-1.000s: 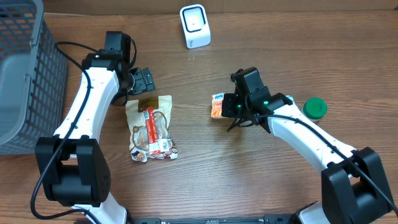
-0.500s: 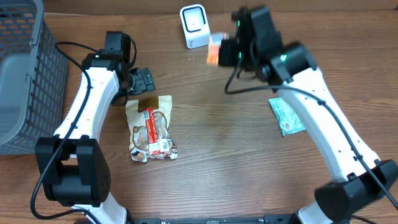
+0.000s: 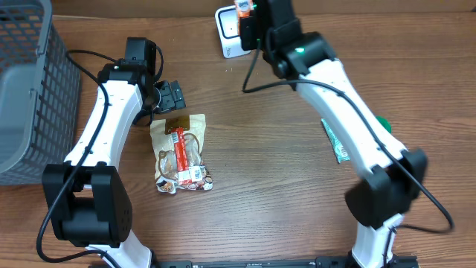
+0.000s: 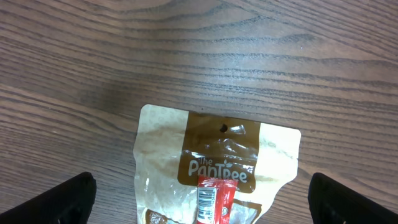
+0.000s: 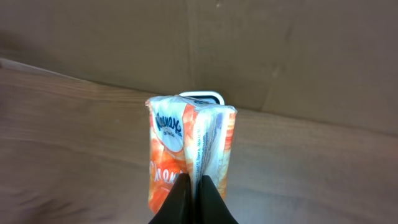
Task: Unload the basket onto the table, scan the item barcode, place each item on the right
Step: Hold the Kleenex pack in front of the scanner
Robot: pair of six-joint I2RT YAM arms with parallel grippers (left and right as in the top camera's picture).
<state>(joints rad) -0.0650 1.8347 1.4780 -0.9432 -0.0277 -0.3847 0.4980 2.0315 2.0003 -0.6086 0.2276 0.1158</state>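
I should swing my right gripper back and down to let go beside the green and white packet [image 3: 335, 141], because the packet is below my gripper, to the right in the overhead view.
My right gripper [image 3: 250, 16] is shut on a small orange tissue pack [image 3: 242, 7], pinching its lower edge [image 5: 189, 149]. It holds the pack upright in the air, directly in front of the white barcode scanner [image 3: 230, 36] at the back of the table. In the right wrist view only the scanner's top rim [image 5: 202, 95] shows behind the pack. My left gripper [image 3: 172, 95] hangs open over the top edge of a tan snack bag [image 4: 217, 162], with a red packet [image 4: 214, 200] lying on it, and touches neither.
A grey mesh basket [image 3: 30, 82] stands at the left edge. A green and white packet [image 3: 338, 143] lies on the right side, with a green lid [image 3: 384, 123] partly hidden behind my right arm. The snack bag [image 3: 181, 152] lies left of centre.
My right arm has lifted the tissue pack from the middle of the table and swung it back and left to the scanner. The left arm has not moved.
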